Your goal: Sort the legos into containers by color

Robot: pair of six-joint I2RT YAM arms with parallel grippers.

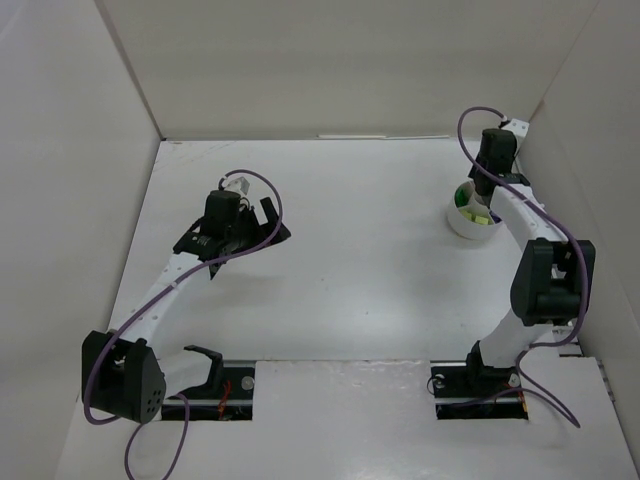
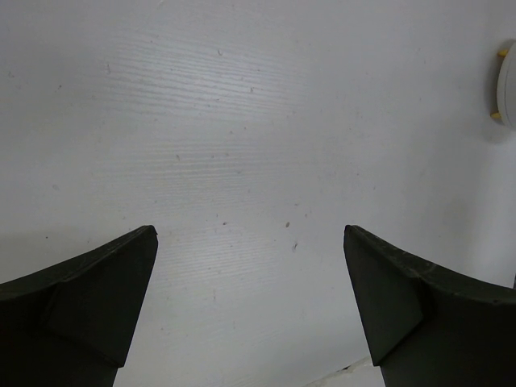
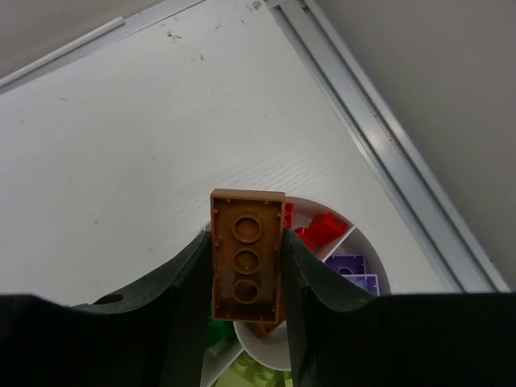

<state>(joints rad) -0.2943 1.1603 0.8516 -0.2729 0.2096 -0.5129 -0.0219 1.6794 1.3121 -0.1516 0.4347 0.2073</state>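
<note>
I will next lower my right gripper over the dish's round middle cup below it. I will release the orange-brown lego there, where matching brown already shows.
My right gripper is shut on an orange-brown lego, its hollow underside facing the camera, held just above the round white dish. In the dish I see red legos, purple legos, green legos and pale yellow-green legos, each in its own compartment. In the top view the right gripper hangs over the dish at the far right. My left gripper is open and empty over bare table; in the top view it sits left of centre.
The dish's edge shows at the far right of the left wrist view. White walls enclose the table; the right wall's metal rail runs close beside the dish.
</note>
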